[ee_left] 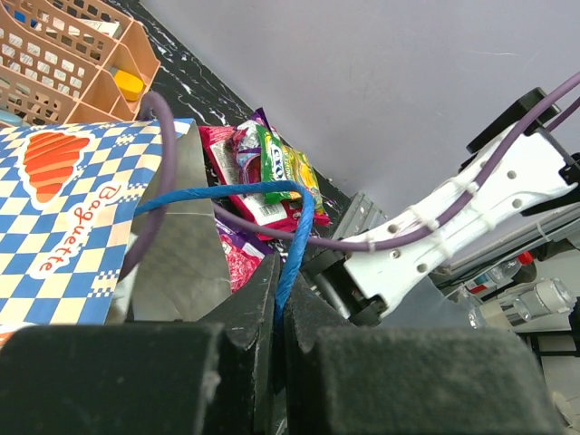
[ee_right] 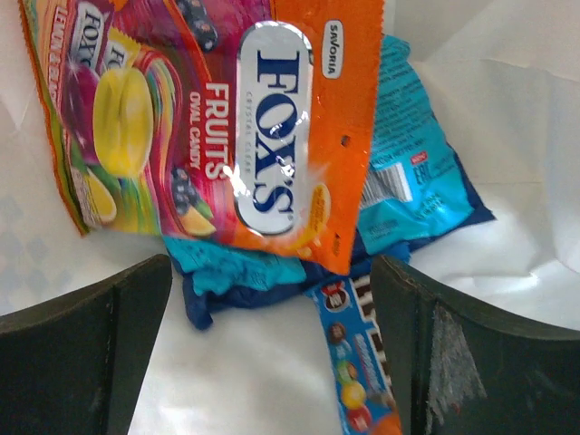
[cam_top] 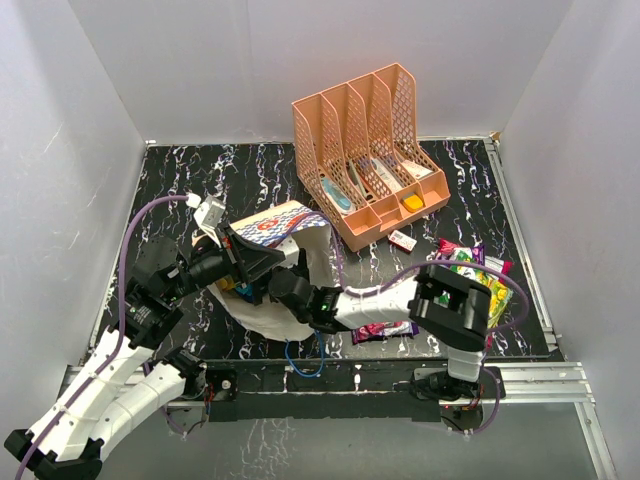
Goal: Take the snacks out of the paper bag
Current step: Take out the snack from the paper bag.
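Next, the right gripper reaches deeper into the bag (cam_top: 275, 228) and closes on the near orange corner of the Fox's packet, as this corner points between its open fingers.
The paper bag (cam_top: 275, 228) lies on its side at the table's left middle, its mouth toward the arms. My left gripper (ee_left: 279, 276) is shut on the bag's blue cord handle (ee_left: 236, 190) and holds the mouth up. The right arm (cam_top: 380, 300) reaches into the bag, which hides its gripper in the top view. Inside, my right gripper (ee_right: 270, 272) stands open, just short of an orange Fox's snack packet (ee_right: 272, 136). That packet lies over a blue packet (ee_right: 408, 181). A blue M&M's packet (ee_right: 362, 362) lies between the fingers, close to the right one.
A green-yellow and magenta packet (cam_top: 470, 270) and a purple one (cam_top: 385, 330) lie on the black table at the right. The peach organizer (cam_top: 370, 150) stands at the back, a small white item (cam_top: 402, 240) in front of it. White walls enclose the table.
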Robot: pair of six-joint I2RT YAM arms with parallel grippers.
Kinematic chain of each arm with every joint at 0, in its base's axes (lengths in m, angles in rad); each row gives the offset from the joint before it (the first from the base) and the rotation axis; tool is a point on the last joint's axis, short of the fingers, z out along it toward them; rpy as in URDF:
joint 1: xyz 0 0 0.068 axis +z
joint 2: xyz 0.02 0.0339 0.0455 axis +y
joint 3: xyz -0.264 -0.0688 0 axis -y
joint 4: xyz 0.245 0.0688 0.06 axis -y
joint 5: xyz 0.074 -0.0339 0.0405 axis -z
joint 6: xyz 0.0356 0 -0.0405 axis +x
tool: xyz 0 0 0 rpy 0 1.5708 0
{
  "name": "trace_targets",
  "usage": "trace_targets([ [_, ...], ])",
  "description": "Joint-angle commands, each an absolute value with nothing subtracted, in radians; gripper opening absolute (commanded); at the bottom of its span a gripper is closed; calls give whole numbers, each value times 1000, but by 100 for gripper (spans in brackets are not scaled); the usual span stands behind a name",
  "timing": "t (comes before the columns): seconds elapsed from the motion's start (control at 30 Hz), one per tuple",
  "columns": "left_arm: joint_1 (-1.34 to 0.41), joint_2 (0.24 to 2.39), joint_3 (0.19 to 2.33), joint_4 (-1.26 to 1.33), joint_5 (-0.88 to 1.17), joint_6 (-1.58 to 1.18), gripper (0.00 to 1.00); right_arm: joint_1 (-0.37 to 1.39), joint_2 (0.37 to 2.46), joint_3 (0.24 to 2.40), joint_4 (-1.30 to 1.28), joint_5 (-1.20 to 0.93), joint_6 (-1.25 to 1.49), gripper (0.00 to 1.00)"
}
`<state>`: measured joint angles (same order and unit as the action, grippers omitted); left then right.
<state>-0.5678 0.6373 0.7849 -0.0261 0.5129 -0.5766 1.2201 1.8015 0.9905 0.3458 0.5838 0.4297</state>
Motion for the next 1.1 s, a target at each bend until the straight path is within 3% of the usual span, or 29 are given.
trace_targets([
  [0.0, -571, 617, 790, 5, 554, -586, 0, 1206, 1874, 1090, 441, 660, 561, 97],
  [0.17, -572, 599, 789, -4, 547, -580, 0, 1173, 1917, 1107, 457, 660, 634, 100],
  [0.33, -572, 596, 793, -21, 545, -566, 0, 1109, 1942, 1098, 483, 499, 705, 100],
  [0.43, -572, 601, 794, -20, 549, -563, 0, 1085, 1953, 1064, 612, 372, 695, 93],
  [0.53, -572, 602, 792, -17, 551, -561, 0, 1081, 1965, 1074, 642, 341, 699, 83],
  [0.6, -571, 604, 795, -17, 551, -561, 0, 1081, 1977, 1089, 637, 336, 706, 81],
  [0.9, -572, 591, 788, -31, 540, -555, 0, 1082, 2040, 1129, 500, 319, 767, 88],
  [0.97, -573, 588, 784, -32, 538, -555, 0, 1081, 2046, 1137, 499, 306, 765, 83],
  [1.07, -572, 584, 782, -36, 532, -556, 0, 1081, 2039, 1155, 505, 290, 751, 55],
])
